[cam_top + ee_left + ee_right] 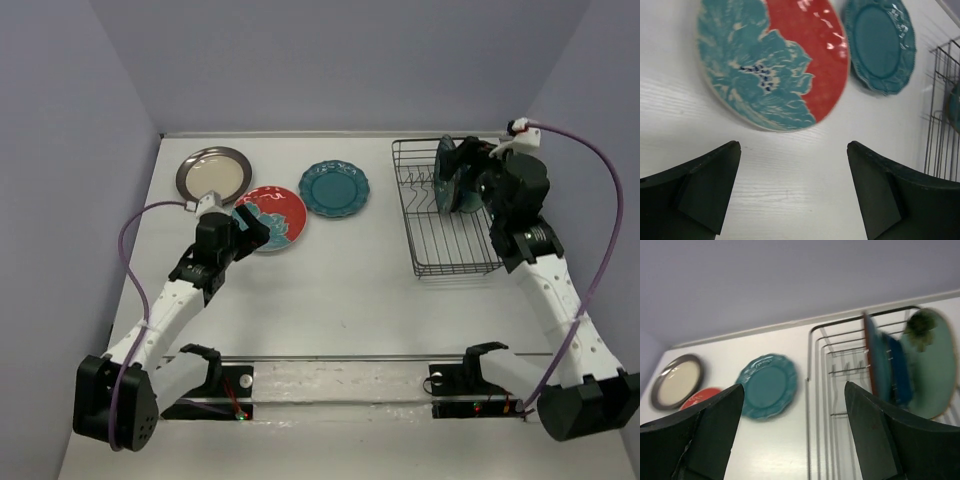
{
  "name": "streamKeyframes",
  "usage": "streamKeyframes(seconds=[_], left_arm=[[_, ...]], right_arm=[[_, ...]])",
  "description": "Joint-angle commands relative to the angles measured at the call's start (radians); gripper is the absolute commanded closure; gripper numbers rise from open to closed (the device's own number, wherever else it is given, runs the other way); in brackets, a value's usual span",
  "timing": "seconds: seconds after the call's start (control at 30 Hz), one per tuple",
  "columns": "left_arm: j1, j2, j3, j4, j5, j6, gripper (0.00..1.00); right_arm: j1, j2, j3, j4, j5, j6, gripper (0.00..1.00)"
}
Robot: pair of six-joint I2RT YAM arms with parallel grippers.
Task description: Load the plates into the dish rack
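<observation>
My left gripper will move down and tilt flatter next, with its open fingers on both sides of the red floral plate's near rim by the teal petals, because that rim is below it.
Three plates lie flat on the table: a cream plate with dark rim (212, 173), a red floral plate (277, 216) and a scalloped teal plate (334, 188). The black wire dish rack (440, 240) stands at the right with three plates upright in it: glossy dark teal (875, 360), dark blue (900, 371) and pale mint with flower (932, 365). My left gripper (250, 226) is open and empty, just at the near edge of the red floral plate (790, 60). My right gripper (474, 178) is open and empty, over the rack beside the upright plates.
The scalloped teal plate also shows in the left wrist view (882, 45) and the right wrist view (766, 386). Grey walls close the table at the back and sides. A rail with two mounts (350, 375) runs along the near edge.
</observation>
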Motion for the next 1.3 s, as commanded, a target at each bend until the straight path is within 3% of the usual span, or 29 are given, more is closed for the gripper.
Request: streamKeyframes(seconds=[0.0, 0.3, 0.63, 0.8, 1.03, 1.23, 1.27], left_arm=[[0.114, -0.037, -0.141, 0.151, 0.032, -0.144, 0.02], [0.238, 0.151, -0.239, 0.389, 0.029, -0.266, 0.08], [0.278, 0.374, -0.214, 0.607, 0.042, -0.349, 0.19], [0.304, 0.494, -0.219, 0.744, 0.111, -0.389, 0.34], [0.310, 0.541, -0.208, 0.822, 0.121, -0.409, 0.64], [0.310, 0.583, -0.186, 0.873, 0.115, -0.417, 0.65], [0.310, 0.592, -0.183, 0.877, 0.121, -0.414, 0.73]], right_arm=[[0.113, -0.126, -0.184, 0.111, -0.207, 0.138, 0.13], [0.297, -0.177, -0.333, 0.182, -0.241, 0.192, 0.13], [0.308, -0.172, -0.370, 0.218, -0.256, 0.210, 0.15], [0.308, -0.145, -0.364, 0.237, -0.284, 0.224, 0.17], [0.317, -0.134, -0.369, 0.267, -0.298, 0.244, 0.18], [0.337, -0.111, -0.361, 0.277, -0.296, 0.247, 0.18], [0.337, -0.108, -0.361, 0.278, -0.296, 0.247, 0.18]])
